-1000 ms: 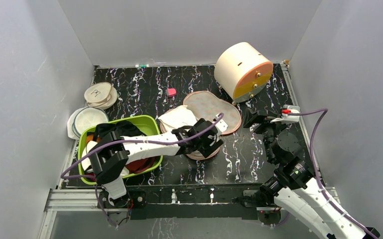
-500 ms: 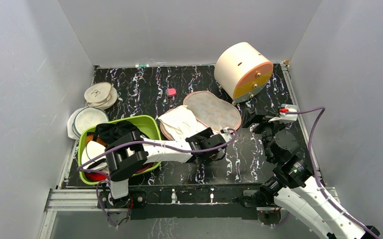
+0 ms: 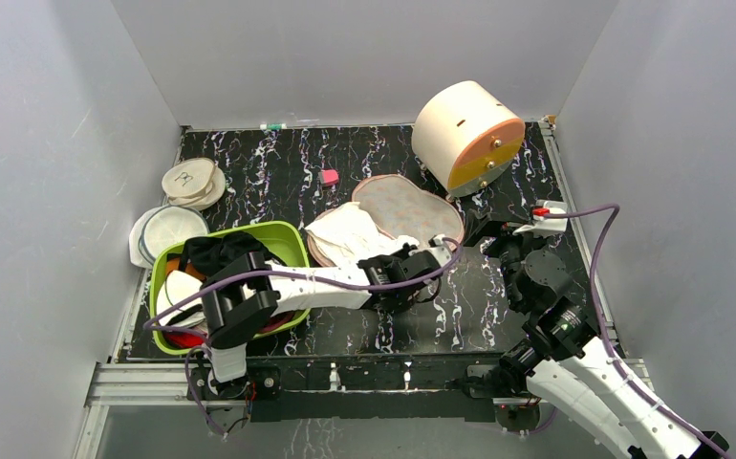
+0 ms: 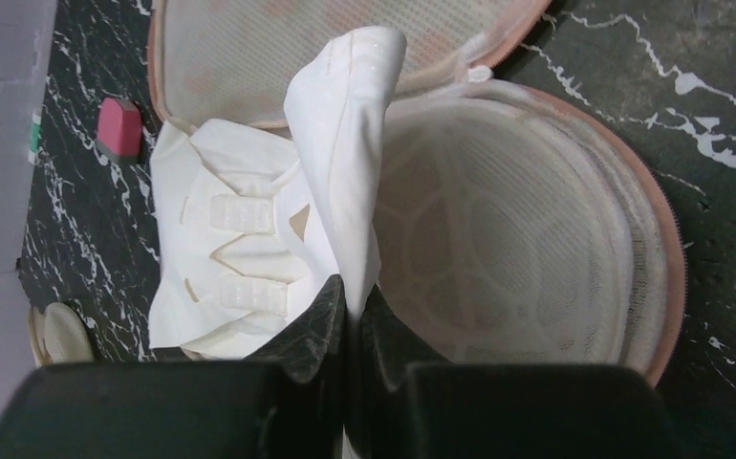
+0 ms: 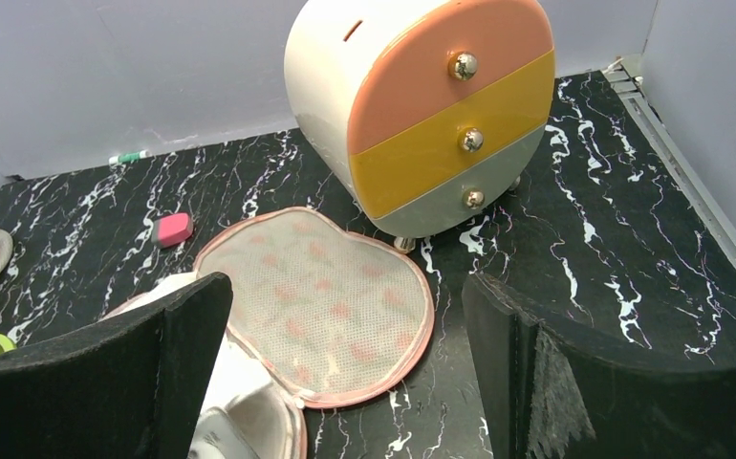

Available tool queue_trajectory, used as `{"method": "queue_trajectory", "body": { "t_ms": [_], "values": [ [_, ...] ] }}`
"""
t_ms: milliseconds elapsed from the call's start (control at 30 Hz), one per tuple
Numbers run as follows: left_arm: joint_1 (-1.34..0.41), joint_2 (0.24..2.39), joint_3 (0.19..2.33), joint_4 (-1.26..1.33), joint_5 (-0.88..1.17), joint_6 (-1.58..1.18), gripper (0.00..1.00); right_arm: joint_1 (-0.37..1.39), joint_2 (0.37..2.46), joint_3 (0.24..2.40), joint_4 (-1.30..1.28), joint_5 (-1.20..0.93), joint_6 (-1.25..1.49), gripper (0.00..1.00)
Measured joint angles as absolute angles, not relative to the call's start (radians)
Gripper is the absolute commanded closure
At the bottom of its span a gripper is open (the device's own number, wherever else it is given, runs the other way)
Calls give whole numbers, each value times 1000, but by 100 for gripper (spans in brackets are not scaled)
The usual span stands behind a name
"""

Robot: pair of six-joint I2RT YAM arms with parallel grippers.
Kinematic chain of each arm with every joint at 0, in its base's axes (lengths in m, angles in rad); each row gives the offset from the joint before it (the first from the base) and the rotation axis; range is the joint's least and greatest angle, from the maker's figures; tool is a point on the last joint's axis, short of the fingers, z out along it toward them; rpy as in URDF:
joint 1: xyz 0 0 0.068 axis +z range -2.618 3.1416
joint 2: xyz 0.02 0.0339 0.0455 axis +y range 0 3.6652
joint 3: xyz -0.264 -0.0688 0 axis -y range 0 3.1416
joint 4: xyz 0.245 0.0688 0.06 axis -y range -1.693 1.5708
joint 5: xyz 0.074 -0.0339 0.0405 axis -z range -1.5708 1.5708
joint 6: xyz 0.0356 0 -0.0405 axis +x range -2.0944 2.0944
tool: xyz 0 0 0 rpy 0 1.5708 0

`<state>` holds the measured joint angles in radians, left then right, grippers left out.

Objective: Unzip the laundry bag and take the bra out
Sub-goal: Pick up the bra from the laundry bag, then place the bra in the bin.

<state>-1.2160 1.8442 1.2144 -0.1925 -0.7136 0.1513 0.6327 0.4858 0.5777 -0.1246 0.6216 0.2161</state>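
Observation:
My left gripper will lift the bra (image 3: 348, 229) over the garments and release it, since the lime-green basin to its left in the top view already holds them.
The laundry bag (image 3: 410, 204) lies unzipped in the middle of the table, its peach lid (image 5: 321, 301) flipped back with the mesh lining up. The white bra (image 3: 348, 229) spills out of the left side of the bag's lower half (image 4: 527, 229). One band of the bra (image 4: 345, 143) stands up, and my left gripper (image 4: 350, 295) is shut on its lower end; from above, the left gripper (image 3: 407, 264) hangs over the bag's near edge. Just right of the bag, my right gripper (image 3: 506, 245) stands open and holds nothing, its pads (image 5: 197, 330) wide apart.
A round drawer chest (image 3: 467, 134) stands at the back right, close behind the bag. A pink eraser (image 3: 329, 177) lies behind the bra. The lime-green basin (image 3: 288, 234) with dark garments sits left of the bag, and white discs (image 3: 190, 180) lie beyond it.
My left gripper swung right and nearer along the bag's front edge, then shut on the bra's band. The right arm has barely moved.

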Motion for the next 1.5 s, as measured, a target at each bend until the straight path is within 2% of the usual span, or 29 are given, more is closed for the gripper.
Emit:
{"method": "queue_trajectory", "body": {
  "t_ms": [200, 500, 633, 867, 1167, 1367, 1500],
  "values": [
    [-1169, 1737, 1298, -218, -737, 139, 100, 633, 463, 578, -124, 622, 216, 9],
    [-875, 1492, 1560, -351, -654, 9, 100, 633, 453, 578, -123, 618, 216, 9],
    [-815, 1390, 1624, -436, -654, -14, 100, 633, 459, 577, -122, 606, 216, 9],
    [-780, 1229, 1705, -698, -776, -74, 100, 633, 495, 573, -97, 567, 215, 9],
    [-779, 1054, 1760, -1223, -971, -339, 100, 633, 532, 566, -67, 522, 212, 7],
    [-767, 944, 1746, -1376, -913, -405, 100, 633, 581, 566, -47, 498, 210, 7],
    [-761, 839, 1663, -1408, -835, -427, 100, 633, 597, 566, -48, 490, 208, 7]
  ]
}}
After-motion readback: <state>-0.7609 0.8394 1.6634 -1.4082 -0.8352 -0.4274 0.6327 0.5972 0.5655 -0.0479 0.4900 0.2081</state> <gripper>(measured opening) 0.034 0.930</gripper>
